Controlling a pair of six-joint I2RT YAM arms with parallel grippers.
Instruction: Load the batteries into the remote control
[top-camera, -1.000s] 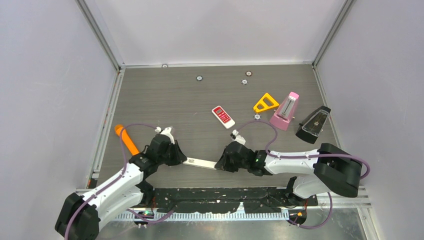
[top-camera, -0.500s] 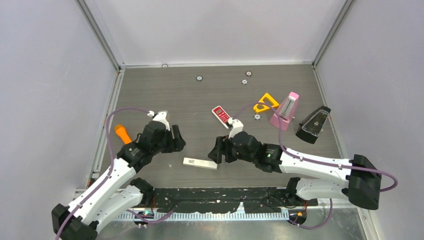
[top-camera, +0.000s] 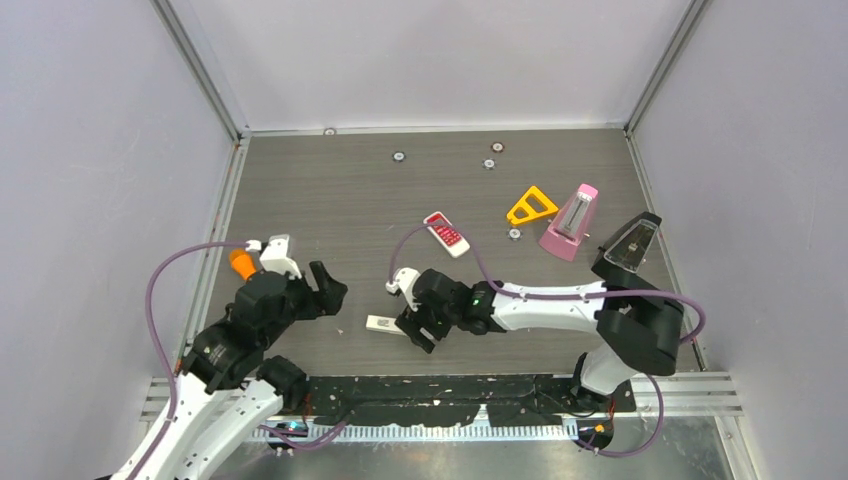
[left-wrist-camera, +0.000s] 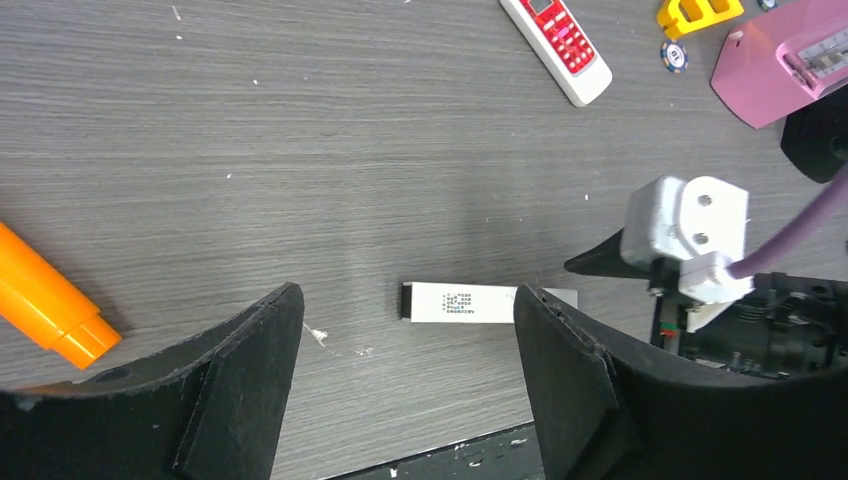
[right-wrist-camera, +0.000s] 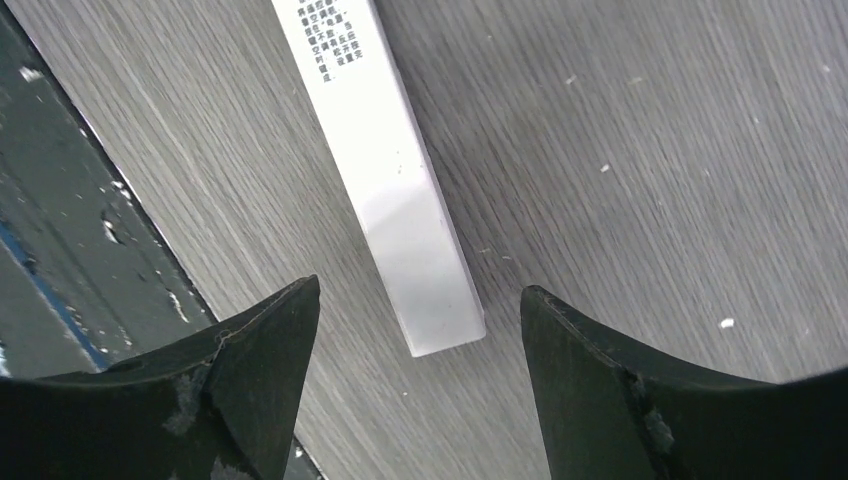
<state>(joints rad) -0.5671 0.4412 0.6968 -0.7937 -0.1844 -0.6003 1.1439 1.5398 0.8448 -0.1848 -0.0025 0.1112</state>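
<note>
My right gripper will next go down onto the white remote's blank end (top-camera: 400, 330) (right-wrist-camera: 432, 285) below it and close across the remote's width, because that end points between its open fingers.
A slim white remote control (top-camera: 385, 324) lies flat near the table's front edge, its printed label up (left-wrist-camera: 470, 302). My left gripper (top-camera: 325, 286) stands open to its left and holds nothing; in the left wrist view the remote lies just beyond the wide gap between the jaws (left-wrist-camera: 407, 302). My right gripper (top-camera: 414, 326) is open over the remote's right end, and that end (right-wrist-camera: 385, 170) points into the gap between its jaws (right-wrist-camera: 420, 292) without touching them. The batteries are out of view.
An orange cone-ended stick (top-camera: 241, 262) lies by the left rail. A red-and-white remote (top-camera: 446, 233), a yellow triangle (top-camera: 531, 206), a pink metronome (top-camera: 570, 222) and a black metronome (top-camera: 627, 250) stand at mid right. Small discs (top-camera: 398, 156) lie at the back.
Both grippers have opened and let go of the white remote, which now rests on the table. The left arm drew back to the left; the right gripper shifted left over the remote's end.
</note>
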